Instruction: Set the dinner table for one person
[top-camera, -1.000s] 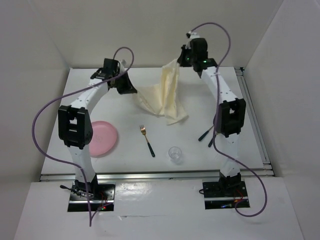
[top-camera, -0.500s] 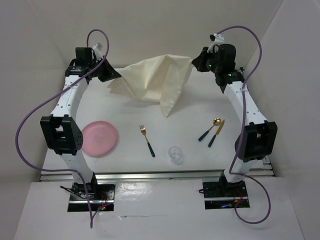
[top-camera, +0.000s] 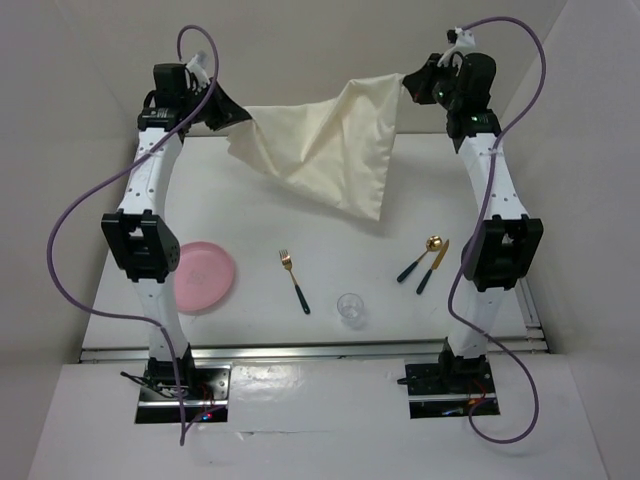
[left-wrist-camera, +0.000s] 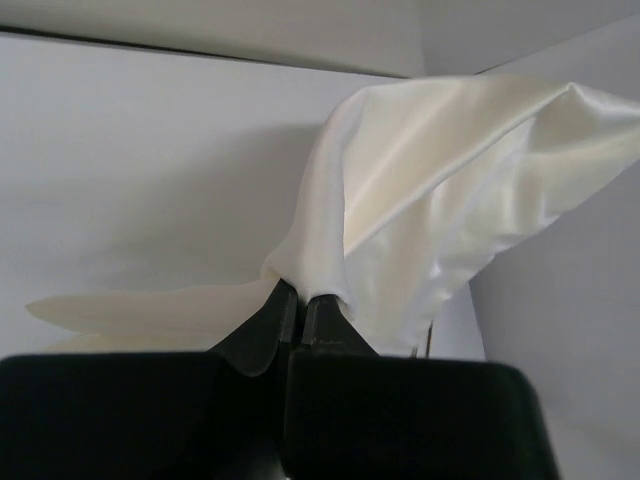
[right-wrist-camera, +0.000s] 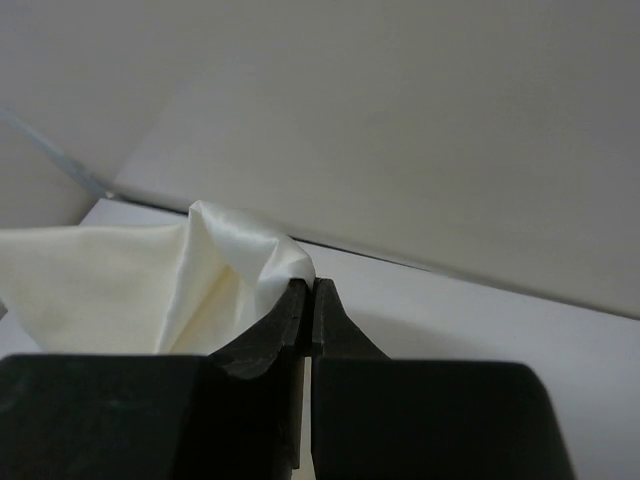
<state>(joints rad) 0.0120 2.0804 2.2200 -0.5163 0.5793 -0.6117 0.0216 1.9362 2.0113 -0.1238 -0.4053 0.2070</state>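
The robot's right gripper will lower the corner of the cloth back and down, short of the gold spoon, and release it, since clear tabletop is there, below the gripper and back from it.
A cream cloth (top-camera: 325, 150) hangs spread in the air above the far part of the white dinner table (top-camera: 300, 250). My left gripper (top-camera: 232, 112) is shut on its left corner, and my right gripper (top-camera: 408, 84) is shut on its right corner. In the left wrist view the cloth (left-wrist-camera: 430, 190) rises from my shut gripper (left-wrist-camera: 300, 295). The right wrist view has the cloth (right-wrist-camera: 150, 280) bunched to the left of my shut gripper (right-wrist-camera: 308, 285). A pink plate (top-camera: 205, 276), a fork (top-camera: 294, 280), a clear glass (top-camera: 350, 308), a gold spoon (top-camera: 422, 256) and a knife (top-camera: 433, 267) lie on the table.
White walls close in the table at the back and both sides. A metal rail (top-camera: 510, 240) runs along the table's right edge. Purple cables (top-camera: 70, 250) loop off both arms.
Both arms have risen and moved apart towards the back wall, lifting the cloth off the table and stretching it out between them. The spoon and knife have come into view.
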